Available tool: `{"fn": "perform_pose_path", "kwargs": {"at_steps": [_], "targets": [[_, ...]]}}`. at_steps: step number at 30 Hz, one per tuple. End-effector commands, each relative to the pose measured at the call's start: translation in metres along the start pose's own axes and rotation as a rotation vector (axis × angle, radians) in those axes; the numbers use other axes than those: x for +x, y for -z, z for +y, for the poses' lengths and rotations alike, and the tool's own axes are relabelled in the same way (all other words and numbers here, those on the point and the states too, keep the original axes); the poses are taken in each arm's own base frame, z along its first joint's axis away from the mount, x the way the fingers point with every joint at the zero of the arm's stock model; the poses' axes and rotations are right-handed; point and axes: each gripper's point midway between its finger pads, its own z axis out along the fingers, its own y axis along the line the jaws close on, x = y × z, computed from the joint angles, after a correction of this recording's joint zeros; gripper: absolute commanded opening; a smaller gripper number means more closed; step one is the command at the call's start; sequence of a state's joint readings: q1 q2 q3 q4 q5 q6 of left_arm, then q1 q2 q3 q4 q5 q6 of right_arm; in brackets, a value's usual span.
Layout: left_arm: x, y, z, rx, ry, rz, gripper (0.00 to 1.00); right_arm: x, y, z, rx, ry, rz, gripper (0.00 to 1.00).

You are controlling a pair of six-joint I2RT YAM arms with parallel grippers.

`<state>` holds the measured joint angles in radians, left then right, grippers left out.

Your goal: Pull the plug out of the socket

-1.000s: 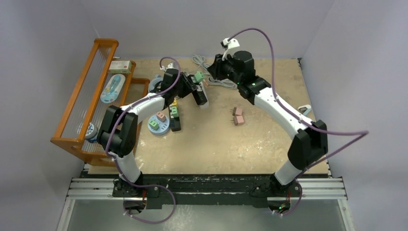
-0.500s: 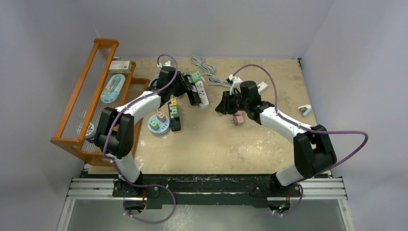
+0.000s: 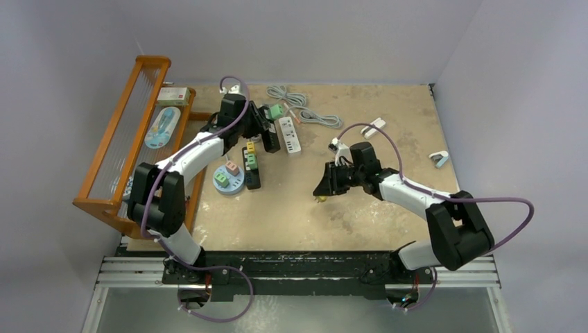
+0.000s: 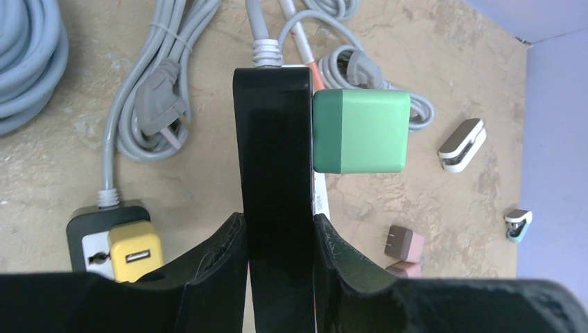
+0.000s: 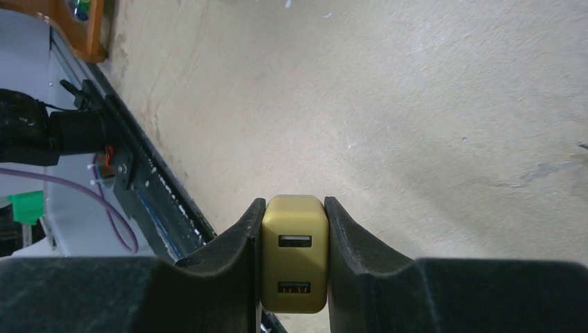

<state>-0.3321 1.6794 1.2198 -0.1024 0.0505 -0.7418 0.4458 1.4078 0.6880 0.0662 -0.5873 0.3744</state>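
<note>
The yellow plug goes down outward and to the left in the top view with my right gripper next and gets released, as bare tabletop lies outward and below it.
My left gripper (image 4: 277, 236) is shut on a black power strip (image 4: 274, 152), seen edge-on. A green plug (image 4: 359, 130) sticks out of the strip's far end. In the top view this gripper (image 3: 267, 136) holds the strip (image 3: 289, 136) left of centre, with the green plug (image 3: 277, 111) beside it. My right gripper (image 5: 294, 222) is shut on an olive-yellow USB plug (image 5: 294, 253), held above bare table. In the top view the right gripper (image 3: 323, 190) is in the middle of the table, well apart from the strip.
An orange rack (image 3: 118, 139) stands along the left edge. A round blue socket (image 3: 227, 178) and a black strip (image 3: 251, 168) with small plugs lie near the left arm. Grey cables (image 3: 305, 111) lie at the back. Two pink plugs (image 4: 404, 244), a white clip (image 3: 374, 126) and a blue clip (image 3: 438, 159) lie on the right.
My right gripper has drawn back from the strip at the far side to the table's middle, carrying the olive-yellow plug. My left gripper has shifted the strip slightly to the left.
</note>
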Motion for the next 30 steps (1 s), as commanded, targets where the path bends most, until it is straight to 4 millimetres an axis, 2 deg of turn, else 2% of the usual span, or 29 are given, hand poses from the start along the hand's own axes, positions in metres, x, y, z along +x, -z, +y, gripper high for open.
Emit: {"fn": "perform_pose_path", "kwargs": {"at_steps": [1, 9, 13, 22, 25, 27, 30], "targets": [[-0.029, 0.028, -0.012, 0.029, -0.029, -0.111, 0.00, 0.007, -0.004, 0.013, -0.093, -0.011, 0.031, 0.00], [-0.032, 0.051, 0.002, 0.002, 0.009, -0.210, 0.00, 0.028, -0.009, 0.012, -0.143, -0.038, 0.103, 0.00], [-0.034, 0.055, 0.001, 0.010, 0.020, -0.229, 0.00, 0.030, -0.013, 0.011, -0.158, -0.045, 0.113, 0.00], [-0.027, 0.048, -0.007, 0.052, 0.042, -0.193, 0.00, 0.015, -0.026, 0.003, -0.132, -0.037, 0.100, 0.00], [-0.027, 0.048, -0.007, 0.057, 0.037, -0.189, 0.00, 0.010, -0.032, -0.002, -0.113, -0.038, 0.099, 0.05], [-0.027, 0.048, -0.007, 0.057, 0.035, -0.189, 0.00, 0.003, -0.036, -0.006, -0.094, -0.030, 0.091, 0.09], [-0.025, 0.047, -0.008, 0.063, 0.033, -0.183, 0.00, -0.017, -0.039, -0.007, -0.060, -0.002, 0.049, 0.11]]}}
